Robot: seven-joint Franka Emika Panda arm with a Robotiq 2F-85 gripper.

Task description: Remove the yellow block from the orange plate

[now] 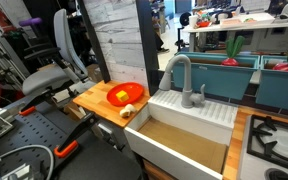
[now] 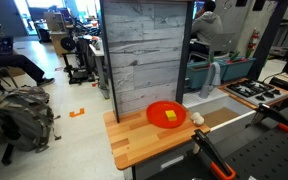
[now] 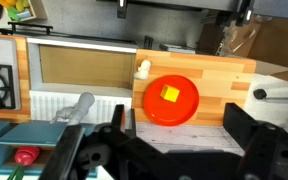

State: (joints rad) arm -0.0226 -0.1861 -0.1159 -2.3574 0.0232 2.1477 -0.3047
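I will next move my open gripper down until its fingers are on both sides of the yellow block (image 3: 170,93), then close it, because the block is well below the gripper on the orange plate (image 3: 154,108).
The orange plate (image 3: 154,108) lies on a wooden counter (image 3: 224,75), and the tiny yellow block (image 3: 170,94) sits on it near the middle. Both exterior views show them too: the plate (image 1: 132,92) (image 2: 156,110) with the block (image 1: 121,97) (image 2: 171,116) on it. In the wrist view my gripper (image 3: 181,110) is open and empty. Its two dark fingers frame the plate's near side from well above. The gripper does not show in either exterior view.
A small pale cream object (image 3: 143,69) (image 2: 197,119) lies beside the plate, toward the sink. The white sink (image 1: 184,125) with a grey faucet (image 1: 179,72) adjoins the counter. A stove (image 1: 274,140) lies beyond it. A tall wood-plank panel (image 2: 144,50) stands behind the counter.
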